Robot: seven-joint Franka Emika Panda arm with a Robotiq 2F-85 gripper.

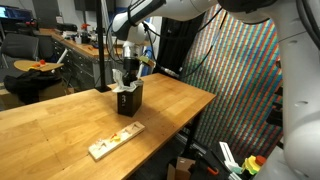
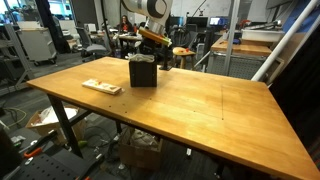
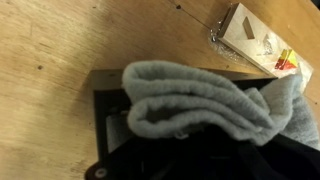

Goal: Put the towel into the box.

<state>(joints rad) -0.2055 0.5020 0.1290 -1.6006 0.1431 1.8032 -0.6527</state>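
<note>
The towel already bulges over the black box's open top (image 1: 128, 87) (image 3: 195, 105), so the robot's gripper should next go up from the box's opening and let go of the towel just above that opening.
A grey folded towel (image 3: 195, 100) covers part of the wrist view and bulges over the open top of a black box (image 3: 105, 90). The box stands upright on the wooden table in both exterior views (image 1: 130, 100) (image 2: 142, 72). My gripper (image 1: 127, 78) hangs at a slight tilt with its fingertips down inside the box, and also shows in an exterior view (image 2: 144, 52). It looks shut on the towel, whose pale edge shows at the box rim (image 1: 122, 89). The fingertips are hidden behind the towel and the dark box interior in the wrist view.
A flat pale wooden piece with small coloured parts (image 1: 115, 141) (image 2: 101, 87) (image 3: 255, 40) lies on the table (image 2: 200, 100) near the box. Desks, chairs and lab gear stand behind the table. A patterned screen (image 1: 240, 80) stands beside it.
</note>
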